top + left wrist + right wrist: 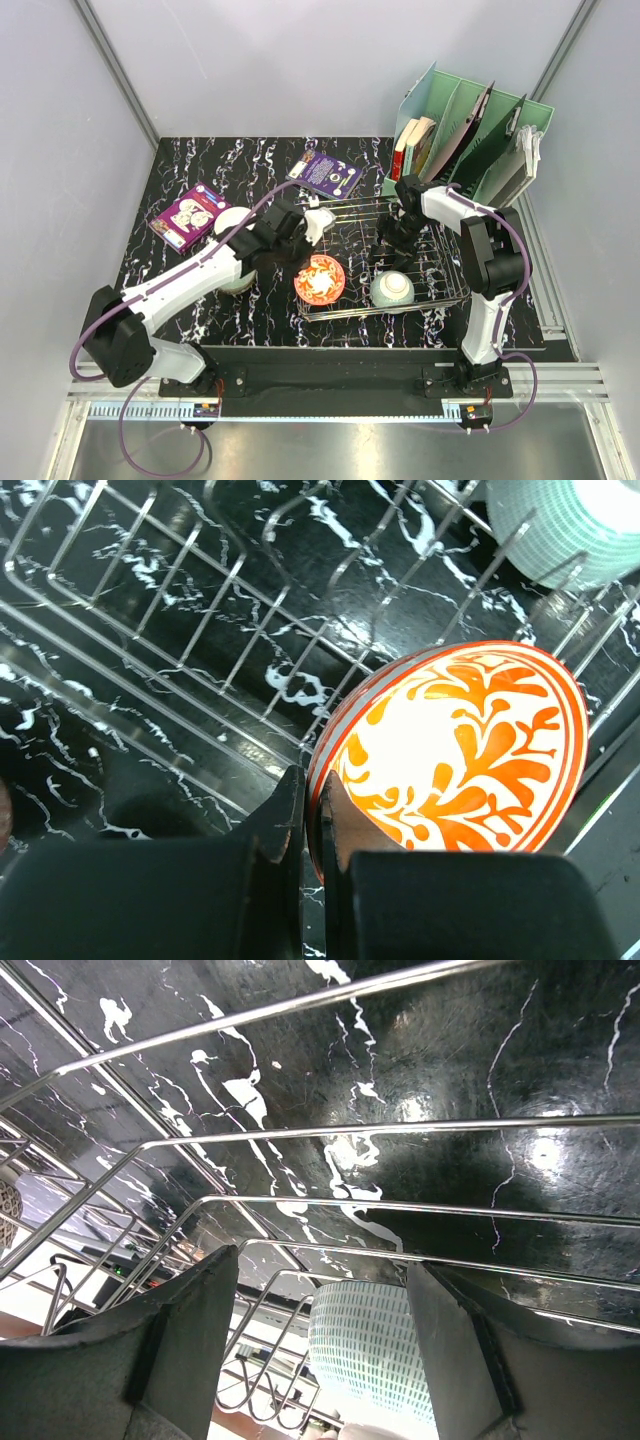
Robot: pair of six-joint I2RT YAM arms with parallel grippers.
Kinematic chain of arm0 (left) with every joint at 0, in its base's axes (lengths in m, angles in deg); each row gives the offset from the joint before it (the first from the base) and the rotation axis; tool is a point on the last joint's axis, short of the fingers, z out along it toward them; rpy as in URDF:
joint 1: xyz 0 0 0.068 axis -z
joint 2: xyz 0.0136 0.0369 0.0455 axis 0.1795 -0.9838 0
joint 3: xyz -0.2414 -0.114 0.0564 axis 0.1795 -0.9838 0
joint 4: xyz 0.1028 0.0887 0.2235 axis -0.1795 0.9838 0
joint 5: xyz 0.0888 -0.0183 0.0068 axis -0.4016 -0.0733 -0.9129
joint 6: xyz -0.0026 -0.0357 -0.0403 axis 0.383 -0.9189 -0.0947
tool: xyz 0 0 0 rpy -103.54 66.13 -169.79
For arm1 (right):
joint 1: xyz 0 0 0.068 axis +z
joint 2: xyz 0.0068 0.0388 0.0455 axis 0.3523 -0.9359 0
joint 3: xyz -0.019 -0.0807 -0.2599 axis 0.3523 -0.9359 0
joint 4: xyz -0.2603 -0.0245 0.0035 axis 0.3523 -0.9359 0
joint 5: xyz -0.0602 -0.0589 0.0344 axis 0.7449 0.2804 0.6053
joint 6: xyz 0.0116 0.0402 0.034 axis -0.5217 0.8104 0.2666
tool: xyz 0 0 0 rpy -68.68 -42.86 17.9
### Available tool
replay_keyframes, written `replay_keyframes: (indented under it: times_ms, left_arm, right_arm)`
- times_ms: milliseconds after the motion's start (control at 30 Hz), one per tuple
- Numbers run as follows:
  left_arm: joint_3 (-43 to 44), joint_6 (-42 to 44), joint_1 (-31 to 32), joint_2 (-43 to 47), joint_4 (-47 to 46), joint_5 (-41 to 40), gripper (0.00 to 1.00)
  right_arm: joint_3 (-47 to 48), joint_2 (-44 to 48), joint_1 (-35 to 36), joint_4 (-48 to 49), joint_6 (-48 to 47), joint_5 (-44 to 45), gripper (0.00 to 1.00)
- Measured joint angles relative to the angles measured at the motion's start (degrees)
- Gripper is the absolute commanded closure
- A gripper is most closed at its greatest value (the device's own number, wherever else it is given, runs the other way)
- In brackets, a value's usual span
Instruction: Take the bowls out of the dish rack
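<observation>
The left gripper will next move up, then left in the top view and down, to let go of the floral bowl in the nearer bowl under its arm, outside the rack.
The chrome wire dish rack (440,262) stands right of centre. A bowl with a red-orange floral pattern (320,278) is held up, open side up, over the rack's left end. My left gripper (310,250) is shut on its rim. In the left wrist view the gripper (312,810) pinches the rim of that bowl (460,750) between both jaws. A pale green bowl (392,290) sits in the rack's front part. My right gripper (393,245) is open and empty inside the rack, behind it. In the right wrist view the gripper (322,1260) frames the green bowl (375,1360) beyond the rack wires (350,1130).
A white dish and a pale green one sit on the black marbled table, partly under my left arm. Two purple books (188,215) (327,172) lie at the back left. A mint-green file organizer (470,130) with books stands right behind the rack. The green bowl also shows in the left wrist view (580,530).
</observation>
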Motion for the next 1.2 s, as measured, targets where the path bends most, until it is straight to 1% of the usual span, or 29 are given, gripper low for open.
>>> replay_keyframes:
  times_ms: [267,433,533,700,800,900,1033,1200]
  left_arm:
    - [1.92,-1.88,-2.47,0.0,0.22,-0.42,1.0]
    - [2.43,-4.48,-6.16,0.59,0.2,-0.79,1.0]
    - [2.43,-5.99,-8.96,2.86,1.11,-1.62,1.0]
    - [1.99,-9.22,-14.95,9.94,2.71,-3.89,1.0]
    - [0.39,-11.19,-18.99,14.71,3.5,-5.14,1.0]
    - [-1.29,-12.66,-22.64,17.4,4.55,-6.95,1.0]
    - [-1.75,-13.99,-25.92,16.52,5.35,-9.18,1.0]
    - [-1.75,-15.47,-28.52,14.6,6.19,-10.91,1.0]
  right_arm:
    - [0.83,0.0,0.0,-0.04,1.4,-0.98,0.25]
    - [2.62,0.0,0.02,-1.05,2.56,-1.42,0.24]
    - [4.15,0.02,0.02,-0.26,2.64,-1.55,0.24]
    - [5.27,0.11,0.0,-0.39,3.15,-1.68,0.24]
    - [5.7,0.11,0.0,-0.81,3.48,-1.77,0.24]
    - [6.62,0.11,0.0,-1.4,3.93,-2.12,0.24]
    - [7.96,0.11,0.0,-1.49,4.61,-3.15,0.24]
    - [9.49,0.11,0.0,-0.57,5.62,-4.24,0.24]
